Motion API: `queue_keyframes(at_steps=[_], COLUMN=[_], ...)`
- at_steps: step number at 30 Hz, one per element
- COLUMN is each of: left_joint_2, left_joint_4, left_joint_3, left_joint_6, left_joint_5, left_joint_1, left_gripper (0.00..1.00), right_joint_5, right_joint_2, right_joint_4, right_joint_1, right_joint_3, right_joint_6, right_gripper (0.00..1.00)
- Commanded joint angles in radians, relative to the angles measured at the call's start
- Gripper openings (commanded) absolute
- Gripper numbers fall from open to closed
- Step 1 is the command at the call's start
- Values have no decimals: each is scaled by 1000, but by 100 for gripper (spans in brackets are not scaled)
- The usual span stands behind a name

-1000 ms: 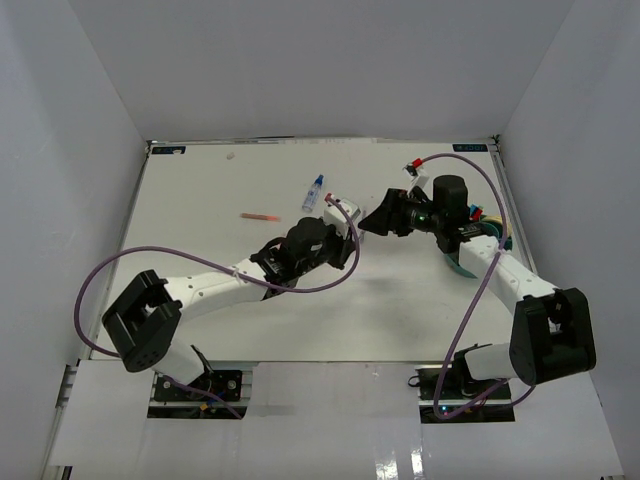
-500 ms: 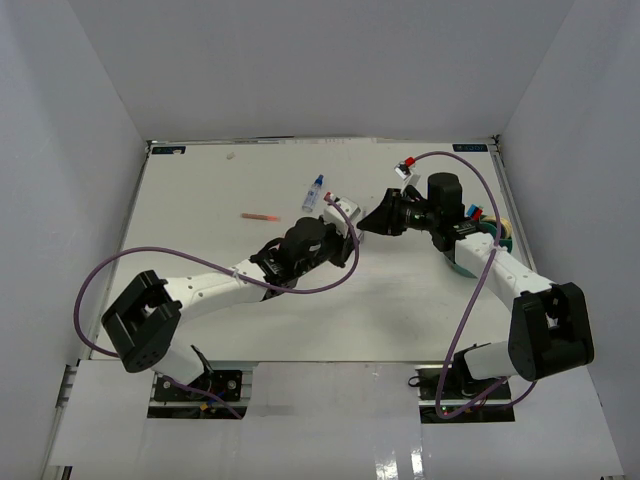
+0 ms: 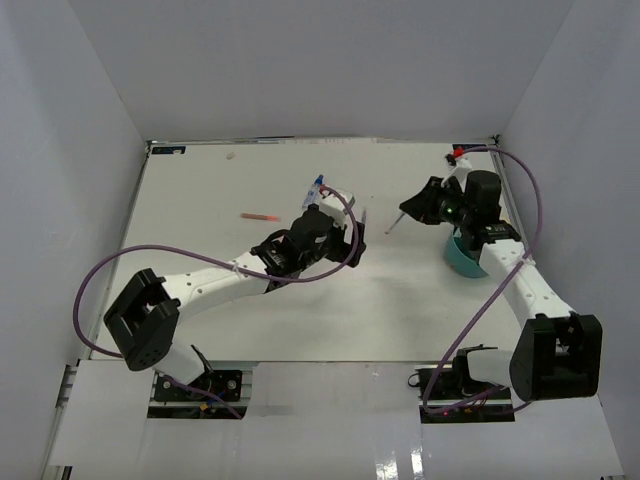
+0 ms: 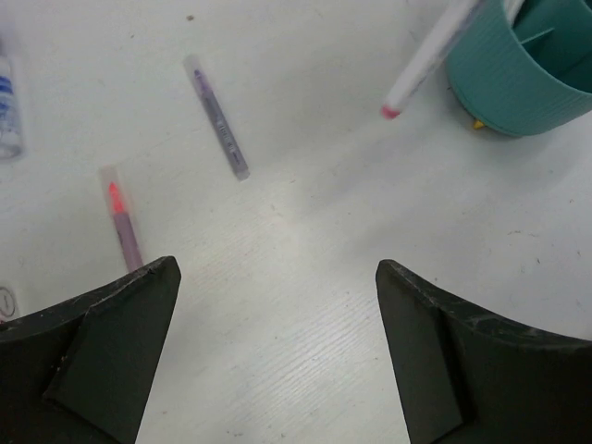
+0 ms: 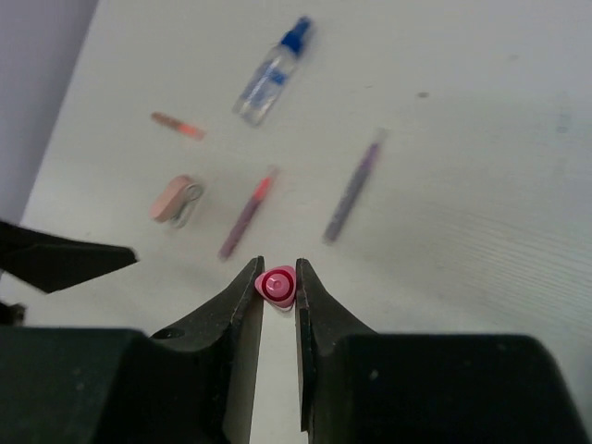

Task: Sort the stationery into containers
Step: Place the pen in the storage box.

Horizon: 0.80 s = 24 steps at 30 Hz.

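Observation:
Next, the right gripper takes the pink-capped pen over to the teal container, then down into its opening (image 3: 468, 249), then releases it. The pen still hangs outside the container's rim.
My right gripper (image 5: 277, 277) is shut on a white pen with a pink end (image 5: 278, 286), seen end-on between its jaws. From above, that pen (image 3: 394, 224) slants down-left out of the right gripper (image 3: 412, 210), just left of the teal container (image 3: 466, 258). My left gripper (image 4: 277, 268) is open over bare table, and the left gripper (image 3: 340, 224) sits mid-table. The held pen (image 4: 430, 54) hangs beside the container (image 4: 518, 69). On the table lie a purple pen (image 4: 218, 117), a red-marked pen (image 4: 121, 218), a blue-capped bottle (image 5: 271, 69) and a pinkish eraser (image 5: 172, 198).
A short orange-red pen (image 3: 260, 216) lies alone at the left middle of the table. The bottle (image 3: 315, 189) lies just behind the left gripper. White walls close the table in on three sides. A purple cable loops over each arm.
The left gripper has opened and let go of the pen. The right gripper has closed on it and carried it right, towards the teal container.

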Motion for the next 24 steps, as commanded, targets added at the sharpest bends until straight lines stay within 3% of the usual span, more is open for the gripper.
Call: queue_keyframes(at_steps=[1, 6, 9, 16, 24], left_joint_2=[-57, -86, -111, -212, -310], left_joint_4=[-141, -340, -415, -469, -420], left_joint_3=[45, 99, 106, 59, -58], left_joint_6=[-91, -177, -158, -94, -41], left_joint_5=[-25, 142, 152, 59, 1], left_joint_1=[68, 235, 283, 349, 372], left_gripper=[98, 98, 98, 98, 98], right_joint_5=[231, 503, 625, 670, 661], right_joint_2=[-57, -130, -148, -122, -105], right_joint_4=[-131, -172, -171, -165, -77], right_joint_1=[-94, -141, -183, -219, -228], right_joint_3=[25, 16, 6, 16, -53], right_joint_6=[-109, -153, -169, -178, -167], right_gripper=[8, 8, 9, 9, 9])
